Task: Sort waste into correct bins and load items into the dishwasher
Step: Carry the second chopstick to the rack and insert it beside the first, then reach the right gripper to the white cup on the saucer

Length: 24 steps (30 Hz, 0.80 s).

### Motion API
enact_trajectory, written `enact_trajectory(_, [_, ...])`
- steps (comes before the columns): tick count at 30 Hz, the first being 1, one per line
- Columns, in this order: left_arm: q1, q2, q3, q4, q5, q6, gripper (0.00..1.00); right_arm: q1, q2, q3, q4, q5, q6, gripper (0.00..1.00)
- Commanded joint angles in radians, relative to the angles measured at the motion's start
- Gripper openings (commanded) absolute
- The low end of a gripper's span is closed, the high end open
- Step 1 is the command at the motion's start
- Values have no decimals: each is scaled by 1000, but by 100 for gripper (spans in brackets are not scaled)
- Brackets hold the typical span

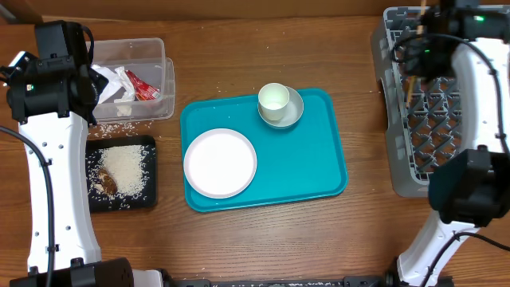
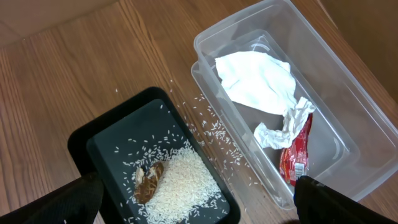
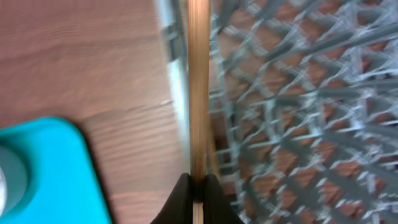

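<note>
My right gripper brings the second chopstick down next into the narrow slot along the grey rack's tray-side edge point(image 1: 401, 99) point(image 3: 212, 119), since it lines up lengthwise above it.
My right gripper point(image 3: 197, 188) is shut on one thin wooden chopstick point(image 3: 198, 93), holding it over the left edge of the grey dish rack point(image 3: 298, 93); overhead, this gripper point(image 1: 416, 54) hangs above the rack point(image 1: 414, 171). My left gripper point(image 2: 199, 211) is open and holds nothing, hovering over both bins. The clear tub point(image 2: 348, 112) contains a white napkin point(image 2: 258, 81) and a red wrapper point(image 2: 295, 152). Rice point(image 2: 183, 180) and a brown scrap point(image 2: 148, 182) lie in the black tray point(image 2: 118, 130). A white plate point(image 1: 221, 163) and a cup point(image 1: 273, 99) on its saucer point(image 1: 293, 112) rest on the teal tray point(image 1: 319, 159).
Loose rice grains point(image 2: 214, 127) are scattered on the wood between the tub and the black tray. The teal tray's corner point(image 3: 50, 168) lies left of the rack. Both white arm bases stand at the table's front corners.
</note>
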State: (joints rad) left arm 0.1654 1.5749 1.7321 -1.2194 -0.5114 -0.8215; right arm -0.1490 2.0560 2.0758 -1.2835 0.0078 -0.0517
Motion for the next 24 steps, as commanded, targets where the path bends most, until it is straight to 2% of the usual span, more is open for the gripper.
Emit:
enact_trajectory(1, [-2,9,-2,1,-7,-21,100,-32,-13,18,29,-16,-58,4])
enact_trajectory(8, [-2,9,-2,1,-7,-20,100,-43,17,18,47,-63,-214,4])
enact_trajectory(13, [-2,9,-2,1,-7,-21,100,-43,71,18,43,-62,-232,5])
enact_trajectory(15, [-2,9,-2,1,-7,-21,100,-43,90,18,37,-61,-233,16])
enact_trajectory(18, [-2,9,-2,1,-7,-20,100,-43,101,18,24,-55,-232,38])
enact_trajectory(19, [-2,9,-2,1,-7,-21,100,-43,101,18,21,-55,-231,49])
enact_trajectory(20, [-2,9,-2,1,-7,-20,100,-43,101,18,21,-55,-223,54])
enact_trajectory(21, [-2,9,-2,1,-7,-21,100,-43,101,18,21,-55,-211,58])
enact_trajectory(24, [-2,9,-2,1,-7,-21,100,-43,101,18,9,-55,-199,59])
